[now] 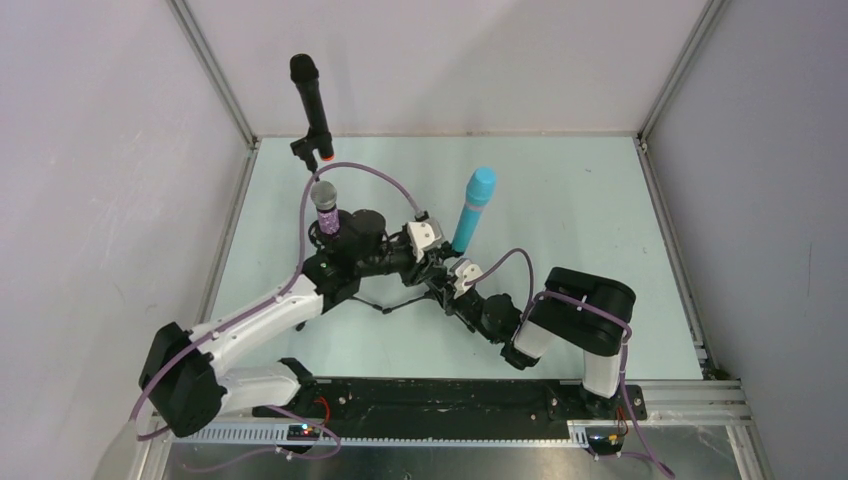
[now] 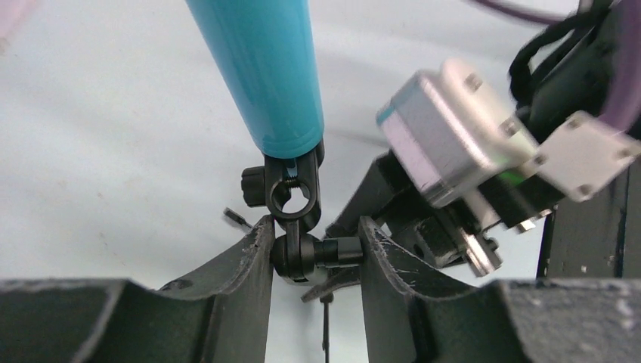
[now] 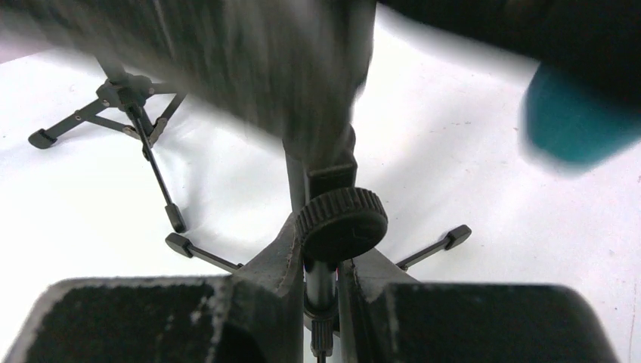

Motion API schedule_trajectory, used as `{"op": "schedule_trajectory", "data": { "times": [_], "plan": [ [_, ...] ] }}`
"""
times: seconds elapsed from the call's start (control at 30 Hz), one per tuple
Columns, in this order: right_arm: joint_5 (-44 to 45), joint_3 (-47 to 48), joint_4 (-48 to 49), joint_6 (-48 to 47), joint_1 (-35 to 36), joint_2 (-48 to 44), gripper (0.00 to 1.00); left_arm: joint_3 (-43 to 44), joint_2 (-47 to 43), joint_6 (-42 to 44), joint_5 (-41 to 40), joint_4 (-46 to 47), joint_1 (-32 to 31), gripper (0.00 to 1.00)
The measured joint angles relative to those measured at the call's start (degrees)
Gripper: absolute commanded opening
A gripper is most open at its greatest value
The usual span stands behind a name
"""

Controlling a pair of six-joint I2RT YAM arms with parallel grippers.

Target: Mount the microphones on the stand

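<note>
The robot's left gripper will draw the swivel joint (image 2: 302,255) up, move outward over the table and release it, because the joint is close above the knurled knob.
The light blue microphone (image 1: 474,208) stands tilted in a black clip (image 2: 293,189) on a small tripod stand; its body fills the top of the left wrist view (image 2: 261,68). My left gripper (image 2: 316,253) is shut on the stand's swivel joint (image 2: 302,255) just under the clip, and it shows in the top view (image 1: 437,258). My right gripper (image 3: 323,283) is shut on the stand's pole (image 3: 321,281) below a knurled knob (image 3: 342,223), low beside the left one (image 1: 455,288). The black microphone with an orange ring (image 1: 311,105) and the glittery purple microphone (image 1: 326,208) stand upright at the back left.
A second tripod (image 3: 128,98) stands to the left of the held stand, whose legs (image 3: 442,243) spread on the pale table. The enclosure's white walls and metal frame posts (image 1: 215,75) close in the table. A purple cable (image 1: 375,175) loops over the left arm.
</note>
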Motion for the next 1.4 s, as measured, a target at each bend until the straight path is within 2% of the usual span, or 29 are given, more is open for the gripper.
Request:
{"op": "schedule_trajectory", "data": {
  "times": [0.27,0.87,0.93,1.07,1.27,1.4],
  "plan": [
    [1.4,0.0,0.1,0.1,0.2,0.5,0.00,0.1,-7.8,-4.0,0.0,15.8,-0.1,0.00],
    [2.1,0.1,0.1,0.4,0.1,-0.4,0.02,0.0,-7.1,-4.9,-0.2,17.5,0.2,0.00],
    [2.2,-0.2,0.0,0.4,0.1,-0.8,0.19,0.0,-7.0,-4.9,-0.2,17.9,0.2,0.00],
    [3.0,-1.5,-0.2,0.6,-0.2,-2.5,0.44,0.0,-6.1,-5.3,0.3,19.2,-0.1,0.00],
    [5.5,-6.3,-6.6,0.7,-0.6,-5.9,0.74,0.4,-5.0,-4.4,-0.6,24.6,0.4,0.00],
    [5.9,-7.3,-8.6,0.6,-0.6,-11.2,0.88,0.8,-3.7,-4.3,-1.5,26.1,0.4,0.00]
  ]
}}
